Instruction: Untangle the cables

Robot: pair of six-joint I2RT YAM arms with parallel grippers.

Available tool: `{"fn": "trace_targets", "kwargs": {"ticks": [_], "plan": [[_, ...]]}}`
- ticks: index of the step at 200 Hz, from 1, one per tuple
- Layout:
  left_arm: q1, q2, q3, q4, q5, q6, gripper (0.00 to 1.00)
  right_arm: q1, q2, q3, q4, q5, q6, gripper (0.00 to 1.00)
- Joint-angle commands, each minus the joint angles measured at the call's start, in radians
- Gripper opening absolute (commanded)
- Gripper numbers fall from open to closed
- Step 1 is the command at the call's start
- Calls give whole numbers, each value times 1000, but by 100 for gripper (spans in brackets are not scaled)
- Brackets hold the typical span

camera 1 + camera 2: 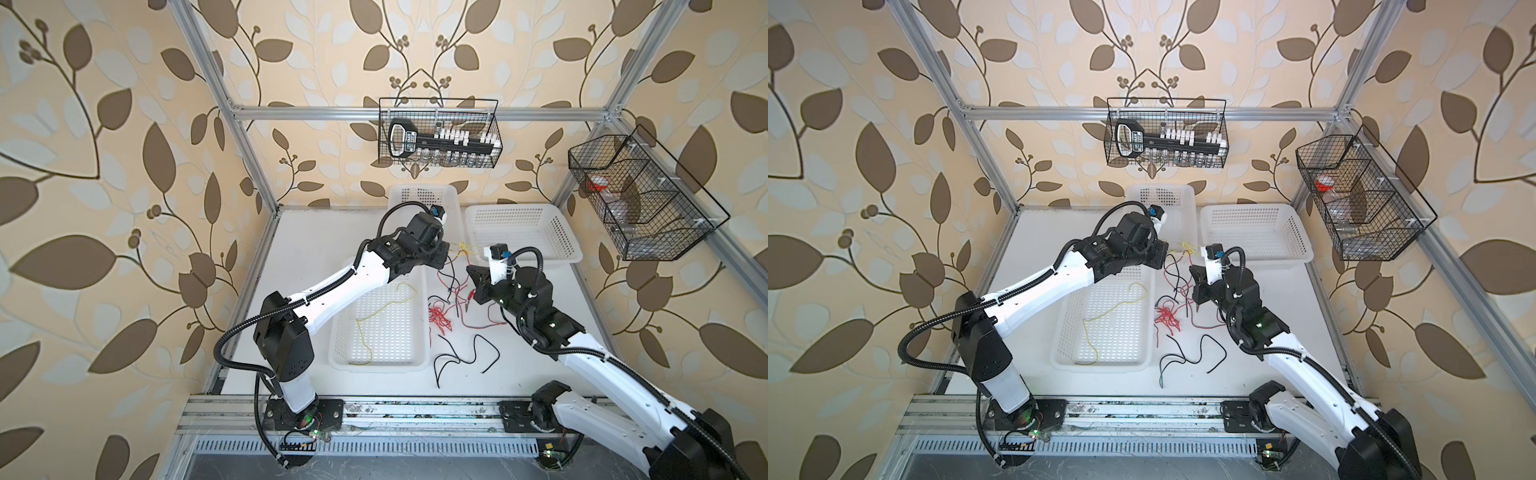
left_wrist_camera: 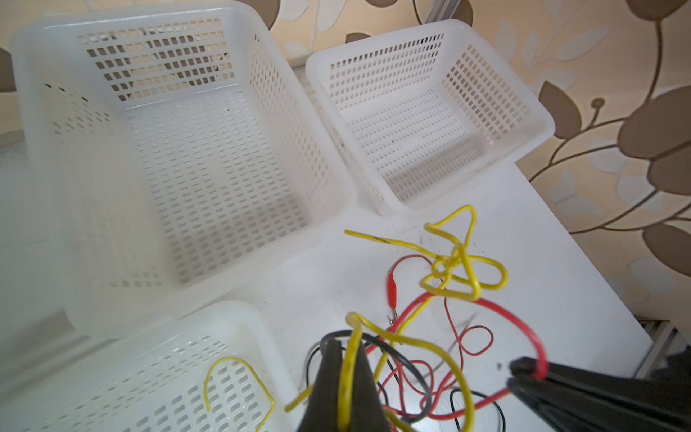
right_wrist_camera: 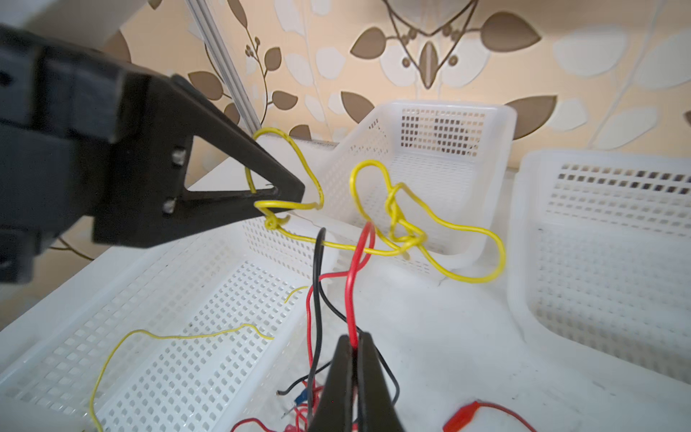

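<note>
I will next pull my right gripper from the yellow knot [image 3: 404, 232], lower and release the red cable, as the bare tabletop [image 3: 568, 396] beside the alligator clip is below it.
The cables are a tangle of thin yellow, red and black wires. My left gripper [image 2: 346, 342] is shut on a yellow cable [image 2: 456, 262] whose knotted loops hang above the table. My right gripper [image 3: 353, 338] is shut on a red cable [image 3: 351, 291] that rises into the yellow knot [image 3: 404, 232], with a black cable [image 3: 318, 299] beside it. In both top views the left gripper [image 1: 451, 249] and right gripper [image 1: 469, 270] are close together mid-table. A red bundle [image 1: 440, 320] and black cables [image 1: 469, 357] lie on the table below them. One separate yellow cable [image 1: 386, 309] lies in the low tray.
A low white tray [image 1: 374, 367] sits in front of the left arm. Two deeper white baskets [image 1: 399, 195] [image 1: 561, 237] stand at the back. A red alligator clip [image 3: 463, 413] lies on the table. Black wire baskets [image 1: 438, 133] [image 1: 640, 195] hang on the frame.
</note>
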Motion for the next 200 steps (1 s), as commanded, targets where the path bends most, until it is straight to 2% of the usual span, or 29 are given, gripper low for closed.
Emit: {"fn": "trace_targets", "kwargs": {"ticks": [1, 33, 60, 104, 135, 177, 200], "plan": [[28, -29, 37, -6, -51, -26, 0, -3, -87, -48, -5, 129, -28, 0], [34, -39, 38, -6, -65, -26, 0, -8, -195, -86, -35, 304, 4, 0], [42, -55, 35, -12, -87, -26, 0, -33, -229, -93, -114, 464, 58, 0], [90, -107, 10, -30, -128, -36, 0, -120, -264, -133, -200, 557, 154, 0], [112, -161, -38, 1, -122, -43, 0, -142, -245, -132, -220, 579, 174, 0], [113, -199, -67, 15, -124, -38, 0, -142, -174, -111, -229, 544, 181, 0], [114, -220, -91, 40, -92, -35, 0, -141, -151, -113, -205, 427, 154, 0]]}}
